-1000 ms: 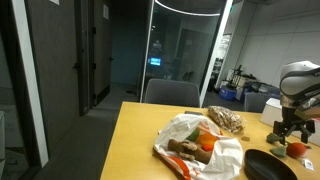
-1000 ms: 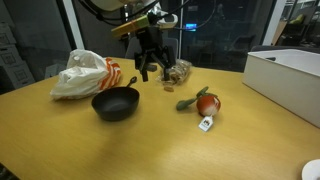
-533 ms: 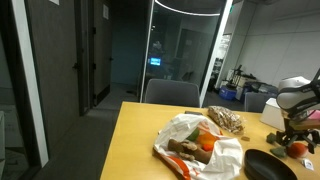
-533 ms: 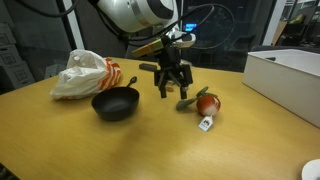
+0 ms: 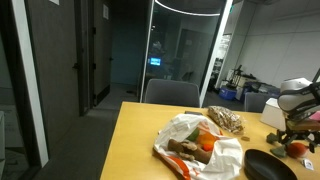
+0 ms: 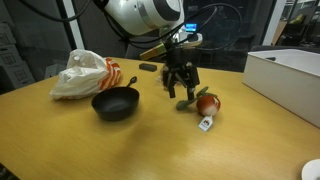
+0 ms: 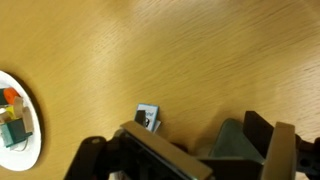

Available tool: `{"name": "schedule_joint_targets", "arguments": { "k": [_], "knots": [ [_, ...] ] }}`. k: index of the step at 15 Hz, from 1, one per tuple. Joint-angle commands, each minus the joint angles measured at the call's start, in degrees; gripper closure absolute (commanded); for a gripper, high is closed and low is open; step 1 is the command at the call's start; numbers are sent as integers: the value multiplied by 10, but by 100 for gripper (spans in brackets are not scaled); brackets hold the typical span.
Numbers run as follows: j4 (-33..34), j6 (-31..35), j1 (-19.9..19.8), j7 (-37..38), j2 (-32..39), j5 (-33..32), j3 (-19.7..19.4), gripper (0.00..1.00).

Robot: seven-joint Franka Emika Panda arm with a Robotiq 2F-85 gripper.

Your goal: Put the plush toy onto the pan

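Note:
The green leaf's end is still below my gripper, so I will move it open, down and across from the leaf, onto the plush toy's round red-orange body [image 6: 208,104].
The plush toy [image 6: 206,103] is red-orange and soft, with a green leaf and a white tag [image 6: 205,124], and lies on the wooden table. It also shows in an exterior view [image 5: 297,149]. My gripper [image 6: 181,88] is open and hangs just above the toy's leaf end, not touching it. In the wrist view the gripper [image 7: 190,140] has the green leaf [image 7: 235,140] between its fingers and the tag [image 7: 148,117] close by. The black round pan [image 6: 115,103] sits empty beside the toy, also seen in an exterior view [image 5: 270,165].
A crumpled white bag [image 6: 85,75] holds brown elongated and orange round things [image 5: 190,148]. A mottled brown oval lump [image 5: 225,120] lies behind the gripper. A white box [image 6: 285,75] stands at one table end. A small white plate [image 7: 15,120] is near.
My gripper has moved away from the mottled lump and the pan and come down over the plush toy's leaf. It stays open. The toy and pan have not moved.

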Motion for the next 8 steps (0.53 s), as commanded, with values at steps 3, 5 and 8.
{"name": "schedule_joint_targets", "arguments": {
  "k": [3,5,8],
  "knots": [
    [26,4,-7,5,13,14,-8,0],
    [37,16,-19,-13,17,22,-13,0],
    [76,48,-28,-2,58,15,-22,0]
  ]
}}
